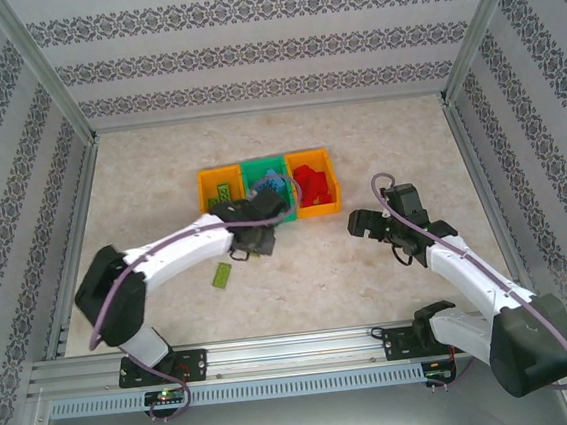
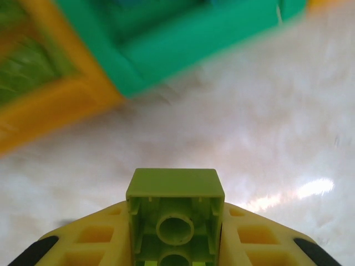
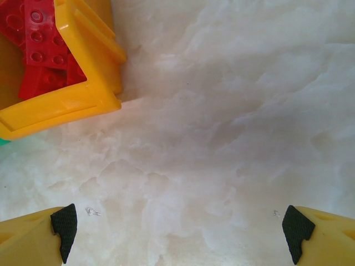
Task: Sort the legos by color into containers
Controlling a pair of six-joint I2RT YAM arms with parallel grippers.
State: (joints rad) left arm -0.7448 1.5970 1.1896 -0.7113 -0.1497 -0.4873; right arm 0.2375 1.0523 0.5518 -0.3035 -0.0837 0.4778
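Observation:
I will swing my left gripper outward over the orange bin of green legos next and let go of the lime lego there, because that bin already holds its color.
My left gripper (image 1: 253, 240) (image 2: 175, 227) is shut on a lime green lego (image 2: 175, 191), seen underside-up between the yellow fingers (image 2: 94, 235), just in front of the containers. Another lime lego (image 1: 223, 274) lies on the table near the left arm. The containers stand in a row. The left orange bin (image 1: 217, 172) (image 2: 50, 108) holds green legos, the green bin (image 1: 262, 161) (image 2: 183, 39) blue ones, and the right orange bin (image 1: 333, 183) (image 3: 66, 105) red legos (image 3: 39, 39). My right gripper (image 1: 365, 227) (image 3: 180, 233) is open over bare table, right of the bins.
Patterned walls with metal posts close in the marbled table (image 1: 357, 145) on three sides. An aluminium rail (image 1: 297, 352) runs along the near edge by the arm bases. The left arm's cable loops over the green bin.

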